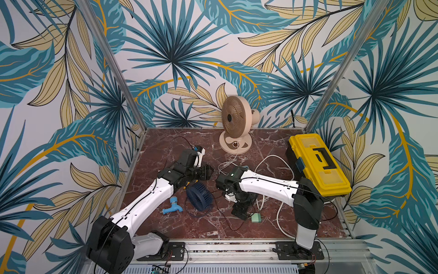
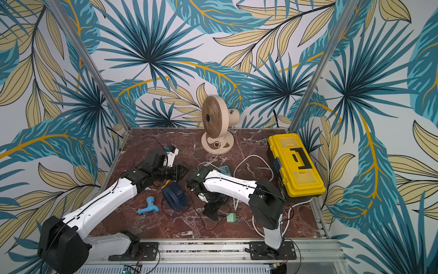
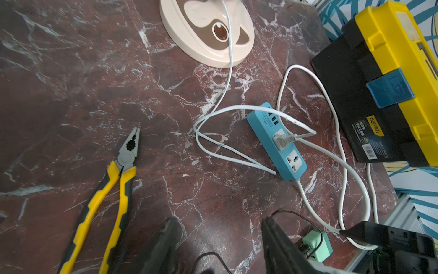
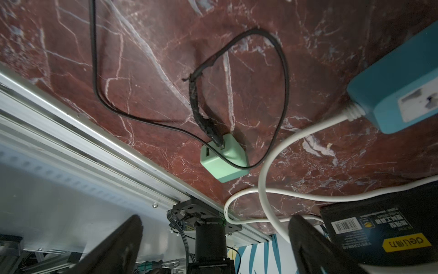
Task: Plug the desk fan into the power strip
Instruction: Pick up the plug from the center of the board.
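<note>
The adapter lies on the table below my right gripper's open fingers, so the gripper will next sink and tilt flatter to bring them around the pale-green adapter's body [image 1: 256,218] [image 4: 232,156].
The beige desk fan [image 1: 237,123] [image 2: 216,123] stands upright at the back of the marble table; its round base [image 3: 206,30] shows in the left wrist view. A thin white cord runs from it to a pale plug [image 3: 282,140] seated in the middle socket of the light-blue power strip [image 3: 276,140] [image 4: 398,90], which lies flat with its sockets up. My left gripper [image 3: 220,237] [image 1: 209,171] is open and empty, a short way from the strip. My right gripper [image 4: 213,237] [image 1: 241,212] is wide open and empty, pointing at the table's front edge.
A yellow toolbox [image 1: 320,163] sits at the right, beside the strip's thick white cord [image 3: 343,180]. Yellow-handled pliers [image 3: 118,180], a dark-blue small fan [image 1: 198,195], a blue tap [image 1: 173,205] and a pale-green adapter [image 4: 222,157] with a black cable lie around.
</note>
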You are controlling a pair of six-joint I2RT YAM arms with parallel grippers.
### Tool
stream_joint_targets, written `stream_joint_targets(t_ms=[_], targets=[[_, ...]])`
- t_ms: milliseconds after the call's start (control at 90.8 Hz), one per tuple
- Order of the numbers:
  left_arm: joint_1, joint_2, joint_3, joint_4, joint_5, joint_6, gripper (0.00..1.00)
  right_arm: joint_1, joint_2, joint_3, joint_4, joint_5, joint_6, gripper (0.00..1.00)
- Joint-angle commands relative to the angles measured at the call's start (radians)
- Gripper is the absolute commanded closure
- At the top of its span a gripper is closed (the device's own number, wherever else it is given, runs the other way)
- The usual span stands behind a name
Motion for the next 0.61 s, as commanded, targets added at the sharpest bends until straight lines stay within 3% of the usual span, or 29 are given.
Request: stream_joint_targets(t_ms=[0, 419, 595], targets=[[0.011, -0.037, -0.024, -0.021, -0.056, 0.020, 0.38, 0.005, 0.047, -0.019, -0.039, 0.055, -0.097, 0.00], [0.021, -0.076, -0.032, -0.019, -0.075, 0.023, 0.38, 0.021, 0.128, -0.179, 0.051, 0.029, -0.190, 0.03], [0.022, -0.084, -0.032, -0.018, -0.070, 0.023, 0.39, 0.023, 0.179, -0.205, 0.106, 0.035, -0.193, 0.12]])
